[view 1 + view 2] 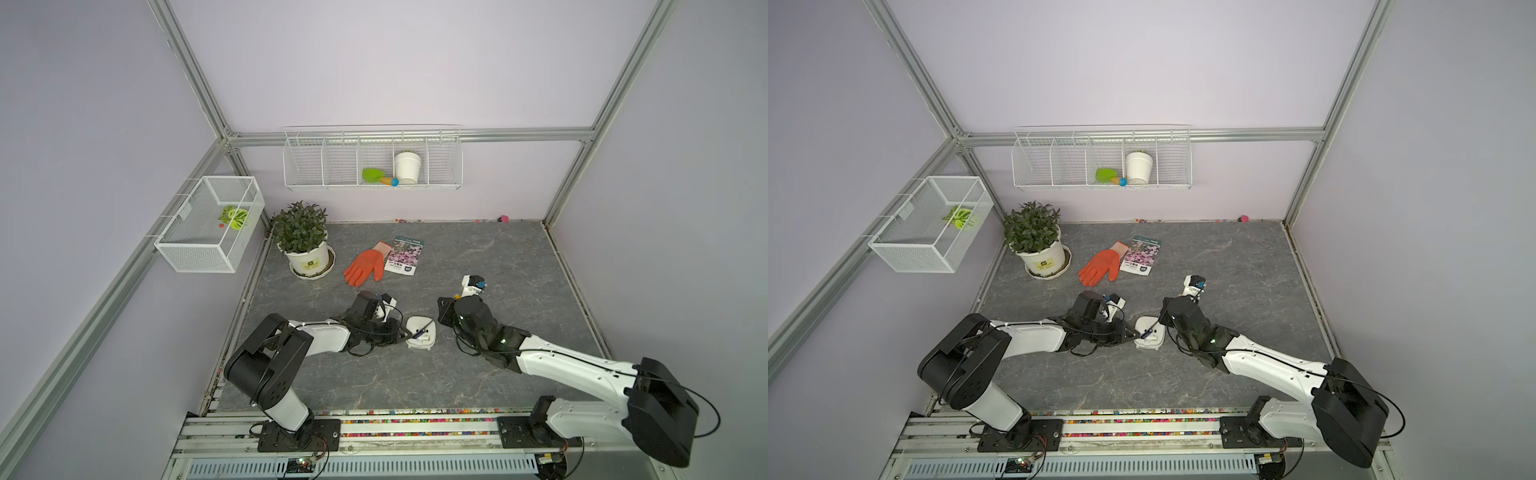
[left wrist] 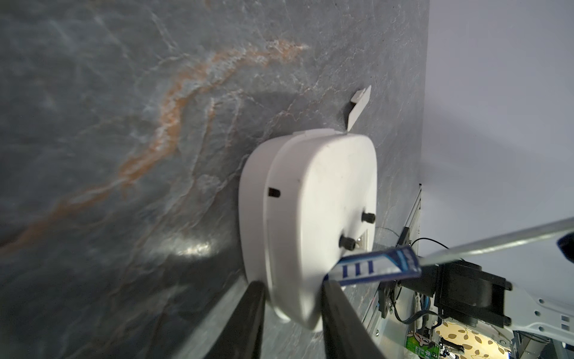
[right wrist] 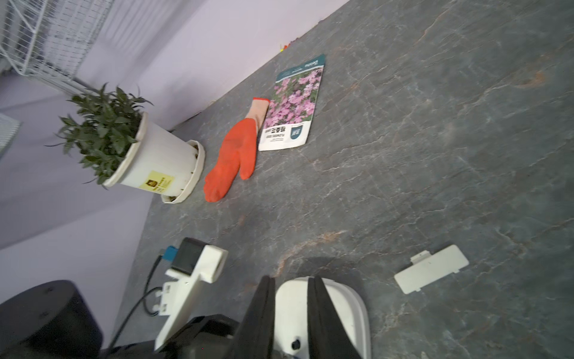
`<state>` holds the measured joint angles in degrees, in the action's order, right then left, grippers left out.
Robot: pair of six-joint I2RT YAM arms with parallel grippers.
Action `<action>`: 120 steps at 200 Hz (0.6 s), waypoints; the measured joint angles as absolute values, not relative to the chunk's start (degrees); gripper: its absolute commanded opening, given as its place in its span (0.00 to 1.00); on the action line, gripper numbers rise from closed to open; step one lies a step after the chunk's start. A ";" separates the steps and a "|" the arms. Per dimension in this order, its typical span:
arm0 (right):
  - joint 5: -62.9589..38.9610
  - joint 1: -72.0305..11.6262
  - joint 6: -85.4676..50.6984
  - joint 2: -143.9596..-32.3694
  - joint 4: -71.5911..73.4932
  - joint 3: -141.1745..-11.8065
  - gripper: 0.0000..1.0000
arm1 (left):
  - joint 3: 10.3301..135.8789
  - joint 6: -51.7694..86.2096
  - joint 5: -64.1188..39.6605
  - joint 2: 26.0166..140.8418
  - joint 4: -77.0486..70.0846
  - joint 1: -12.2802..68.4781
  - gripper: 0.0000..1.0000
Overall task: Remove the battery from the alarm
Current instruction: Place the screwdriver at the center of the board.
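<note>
My right gripper next needs to swing the screwdriver off the battery and down to the bare tabletop below, past the white cover from the alarm (image 1: 424, 334), to let it go.
The white alarm (image 1: 424, 334) (image 1: 1152, 336) lies dial-down on the grey table, plain back up. My left gripper (image 2: 292, 286) (image 1: 405, 332) is shut on its near edge, one finger on each side. The dark blue battery (image 2: 372, 267) (image 1: 419, 332) (image 1: 1147, 332) tilts up out of the slot (image 2: 363, 241), one end raised. A screwdriver's metal shaft (image 2: 497, 242) touches that raised end. My right gripper (image 3: 290, 279) (image 1: 442, 309) hovers over the alarm (image 3: 292, 307), shut on the screwdriver, whose yellow handle end (image 1: 457, 296) pokes out beside it.
The small flat white cover (image 3: 431, 273) (image 2: 360, 107) lies on the table just beyond the alarm. Farther back are an orange glove (image 1: 365, 268), a seed packet (image 1: 405, 255) and a potted plant (image 1: 301, 245). A wire basket (image 1: 210, 224) and wire shelf (image 1: 372, 158) hang on the walls.
</note>
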<state>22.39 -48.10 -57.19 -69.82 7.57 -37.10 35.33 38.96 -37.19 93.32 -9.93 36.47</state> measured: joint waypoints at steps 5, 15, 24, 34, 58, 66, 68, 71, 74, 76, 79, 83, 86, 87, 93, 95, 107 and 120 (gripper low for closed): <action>22.44 -47.90 -57.19 -69.17 7.55 -36.80 0.00 | 35.33 38.96 -37.12 93.32 -9.89 36.62 0.38; 22.57 -47.51 -57.14 -68.18 7.29 -36.34 0.00 | 35.35 38.81 -36.86 93.32 -9.50 36.82 0.40; 23.07 -47.13 -56.84 -67.00 6.37 -35.99 0.00 | 35.40 38.83 -36.69 93.32 -8.93 36.91 0.41; 24.21 -46.59 -55.90 -65.23 4.19 -35.81 0.00 | 35.62 38.74 -36.27 93.32 -8.32 36.97 0.41; 25.89 -44.64 -52.62 -62.13 0.49 -35.73 0.00 | 36.27 38.33 -35.59 93.32 -6.96 37.15 0.41; 25.80 -43.38 -51.03 -61.52 -1.26 -35.88 0.00 | 36.51 38.24 -35.44 93.32 -6.46 37.15 0.41; 25.89 -43.05 -50.63 -61.45 -1.67 -35.90 0.00 | 36.56 38.15 -35.38 93.32 -6.31 37.15 0.41; 25.85 -42.61 -49.87 -61.43 -2.50 -36.10 0.00 | 36.64 38.11 -35.35 93.32 -6.15 37.15 0.41; 25.61 -41.98 -49.10 -61.49 -3.86 -36.47 0.00 | 36.75 38.06 -35.29 93.32 -5.91 37.15 0.41; 25.56 -41.58 -48.58 -61.60 -4.51 -36.67 0.00 | 36.80 38.00 -35.22 93.30 -5.82 37.15 0.42; 25.34 -40.95 -47.68 -61.89 -5.82 -37.19 0.00 | 36.86 37.89 -35.16 93.30 -5.69 37.15 0.41; 25.12 -40.18 -46.74 -62.37 -7.60 -37.98 0.00 | 36.88 37.85 -35.11 93.27 -5.63 37.17 0.41; 24.71 -39.31 -45.47 -62.98 -9.52 -38.94 0.00 | 36.88 37.82 -35.03 93.25 -5.56 37.17 0.41; 24.67 -39.16 -45.28 -63.16 -9.98 -39.22 0.00 | 36.88 37.82 -35.00 93.25 -5.54 37.17 0.42; 23.77 -37.67 -43.22 -64.45 -13.06 -41.08 0.00 | 36.88 37.76 -34.87 93.17 -5.45 37.21 0.42; 23.68 -37.41 -42.92 -64.69 -13.45 -41.39 0.00 | 36.88 37.74 -34.83 93.12 -5.43 37.21 0.41; 21.67 -34.13 -39.22 -68.20 -19.75 -46.06 0.00 | 36.88 37.65 -34.48 92.88 -5.15 37.28 0.41; 19.40 -30.79 -35.44 -71.68 -24.73 -50.09 0.00 | 36.88 37.65 -34.24 92.66 -4.86 37.32 0.41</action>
